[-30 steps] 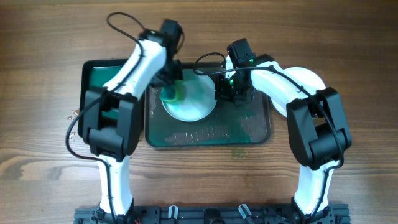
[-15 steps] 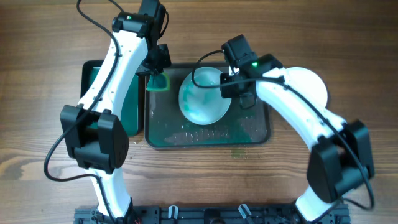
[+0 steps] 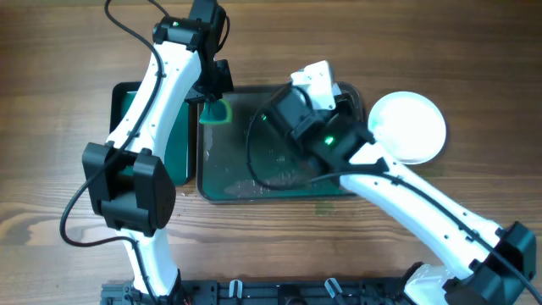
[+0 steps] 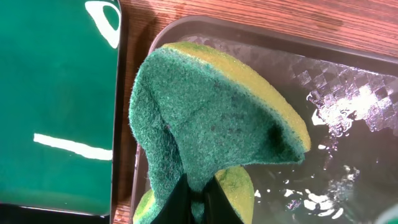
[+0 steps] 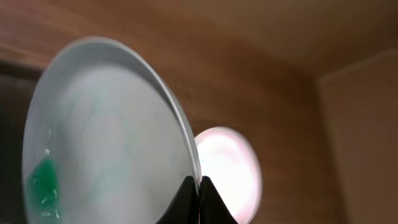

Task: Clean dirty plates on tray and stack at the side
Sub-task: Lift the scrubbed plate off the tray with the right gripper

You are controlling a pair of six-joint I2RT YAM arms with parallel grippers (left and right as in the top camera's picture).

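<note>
I will next lower my right gripper's pale blue plate rightward in the overhead view, onto the tray's edge by the white plate, since that one lies at the side.
My right gripper [image 5: 199, 186] is shut on the rim of a pale blue plate [image 5: 106, 137] with green smears. It holds the plate tilted up, clear of the large dark tray [image 3: 254, 182]. From overhead only a white sliver of this plate [image 3: 315, 76] shows beside the right gripper [image 3: 329, 89]. A white plate [image 3: 408, 127] lies on the table right of the tray and also shows behind the held plate in the right wrist view [image 5: 227, 168]. My left gripper [image 4: 198, 199] is shut on a green-and-yellow sponge [image 4: 211, 118], held over the tray's far left corner [image 3: 218, 112].
The tray's floor [image 4: 348, 93] is wet and speckled. A smaller bright green tray [image 3: 127, 106] lies left of it, close beside the sponge [image 4: 56, 93]. My right arm stretches across the tray's right half.
The right gripper has lifted the plate off the tray, tilted it and carried it right. The left gripper took the sponge off the plate to the tray's corner and has stayed there.
</note>
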